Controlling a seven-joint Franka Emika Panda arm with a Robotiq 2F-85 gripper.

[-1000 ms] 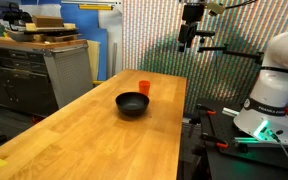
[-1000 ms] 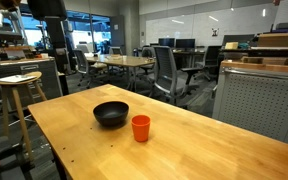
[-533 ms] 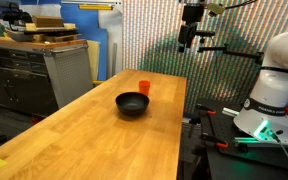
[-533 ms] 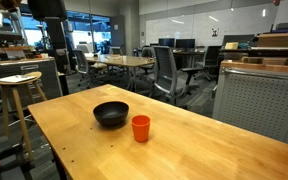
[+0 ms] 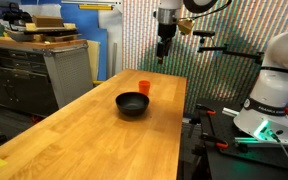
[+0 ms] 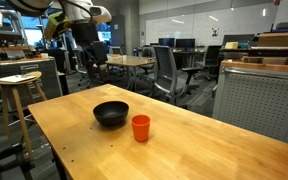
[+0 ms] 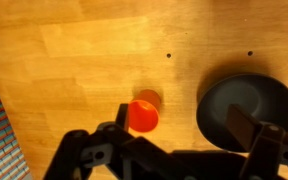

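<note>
My gripper moves down toward the orange cup (image 5: 144, 88) next and brings its open fingers, still high above, over the orange cup's rim by the black bowl.
A black bowl (image 5: 132, 104) (image 6: 111, 113) and a small orange cup (image 5: 144, 88) (image 6: 141, 127) stand side by side on the wooden table (image 5: 104, 145) (image 6: 204, 150). My gripper (image 5: 162, 48) (image 6: 90, 66) hangs high above the table's far end, open and empty. The wrist view looks straight down: the orange cup (image 7: 143, 115) lies by one finger and the black bowl (image 7: 242, 105) under the other finger. The gripper (image 7: 184, 128) touches neither.
Grey drawer cabinets (image 5: 34, 70) run along one side of the table. The robot's white base (image 5: 274, 85) stands at the table's other side. A wooden stool (image 6: 19, 85), office chairs (image 6: 169, 70) and a grey cabinet (image 6: 259, 100) surround the table.
The arm has swung sideways over the table's far end and has come down a little. Bowl and cup have not moved.
</note>
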